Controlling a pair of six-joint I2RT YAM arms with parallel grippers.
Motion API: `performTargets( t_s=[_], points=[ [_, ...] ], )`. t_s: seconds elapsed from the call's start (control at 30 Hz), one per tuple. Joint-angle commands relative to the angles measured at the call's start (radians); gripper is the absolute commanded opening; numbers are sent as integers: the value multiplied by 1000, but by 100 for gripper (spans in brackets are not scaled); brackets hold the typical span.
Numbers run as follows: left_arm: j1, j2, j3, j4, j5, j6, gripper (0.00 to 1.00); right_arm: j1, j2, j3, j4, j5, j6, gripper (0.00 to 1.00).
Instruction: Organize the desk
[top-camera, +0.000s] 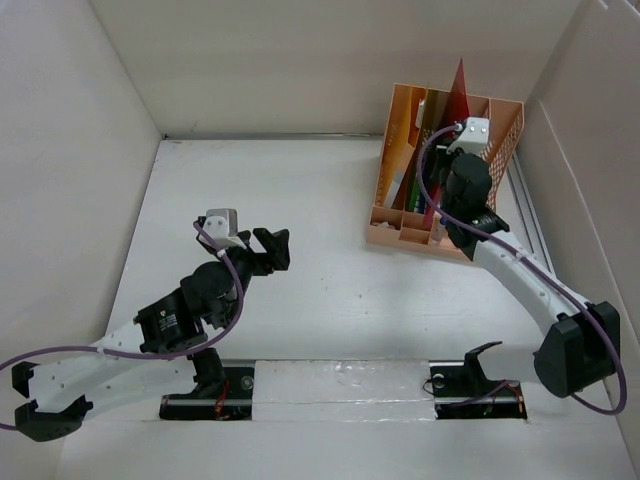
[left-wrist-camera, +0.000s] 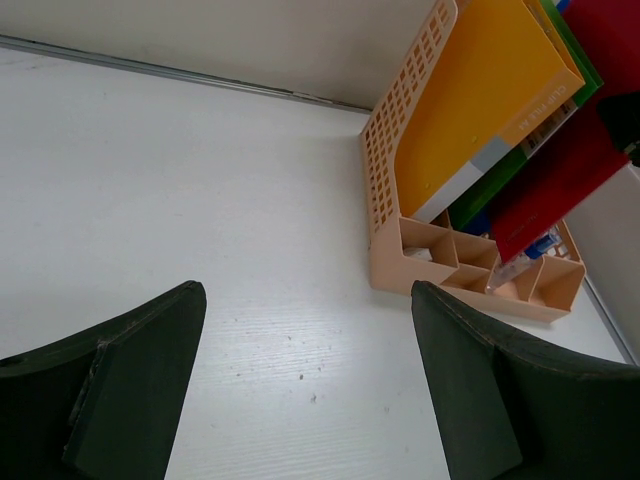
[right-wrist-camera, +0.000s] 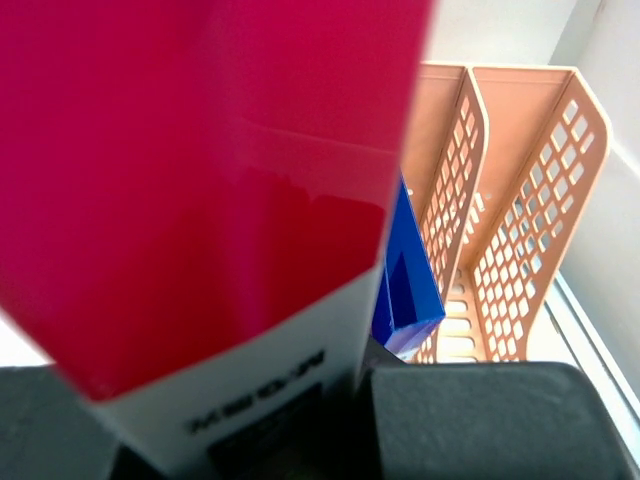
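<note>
Next, my right gripper needs to lower the red folder (right-wrist-camera: 200, 170) down into the gap between the green and blue folders and release it, since its corner still pokes above the rack.
The white desk (top-camera: 330, 260) is bare apart from a peach slotted file rack (top-camera: 505, 130) at the back right. My right gripper (top-camera: 447, 195) is over the rack, shut on a red folder (right-wrist-camera: 200, 170) with a white printed end; the folder's corner (top-camera: 459, 85) sticks up above the rack. A blue folder (right-wrist-camera: 405, 285) stands in the slot beside it. My left gripper (top-camera: 272, 248) is open and empty above the middle-left of the desk, jaws wide apart over the bare desk surface (left-wrist-camera: 300, 340), pointing toward the rack (left-wrist-camera: 395, 190).
The rack holds a yellow folder (left-wrist-camera: 480, 100) and a green folder (left-wrist-camera: 520, 160), with small front compartments (left-wrist-camera: 470, 265). White wall panels (top-camera: 330, 60) edge the desk. A metal rail (top-camera: 525, 200) runs along the right side.
</note>
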Motion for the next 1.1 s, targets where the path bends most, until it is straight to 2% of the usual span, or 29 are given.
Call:
performTargets(
  t_s=[0.0, 0.53, 0.7, 1.07],
  points=[
    [1, 1, 2, 33, -16, 15, 80, -9, 19, -5, 222, -6, -1, 0],
    [1, 13, -3, 34, -32, 21, 80, -27, 139, -62, 543, 95, -12, 0],
    [1, 24, 0, 33, -33, 21, 80, -27, 174, -40, 511, 94, -16, 0],
    [1, 33, -1, 36, -33, 23, 80, -27, 181, -131, 496, 77, 60, 0]
  ],
)
